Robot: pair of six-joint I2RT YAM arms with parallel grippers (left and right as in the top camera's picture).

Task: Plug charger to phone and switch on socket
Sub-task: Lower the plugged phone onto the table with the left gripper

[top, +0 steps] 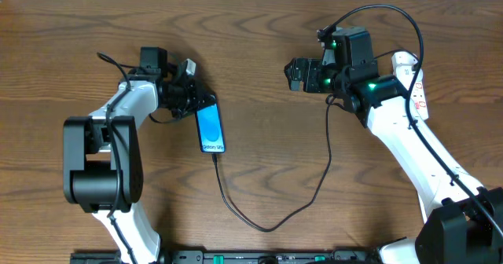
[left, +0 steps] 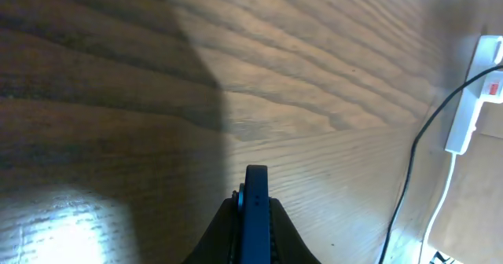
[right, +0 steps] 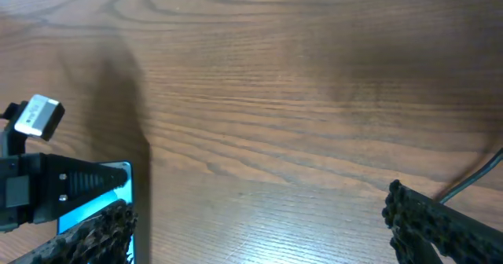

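The robot's left gripper should next bring the phone's upper end down onto the wooden table and release it there.
The phone (top: 210, 129), its blue screen up, lies on the wooden table left of centre. My left gripper (top: 198, 105) is shut on the phone's upper end; in the left wrist view the phone's blue edge (left: 255, 209) sits between the fingers. The black charger cable (top: 267, 227) runs from the phone's lower end, where its tip meets the phone, loops toward the front and rises to the right arm. My right gripper (top: 295, 74) is open and empty, hovering right of the phone; its fingers (right: 259, 232) are spread wide. The white socket strip (top: 420, 95) lies partly hidden under the right arm.
The left wrist view shows the socket strip (left: 471, 107) at the far right with its white cord (left: 444, 193) and the black cable (left: 409, 170) beside it. The right wrist view shows the phone (right: 94, 205) at its lower left.
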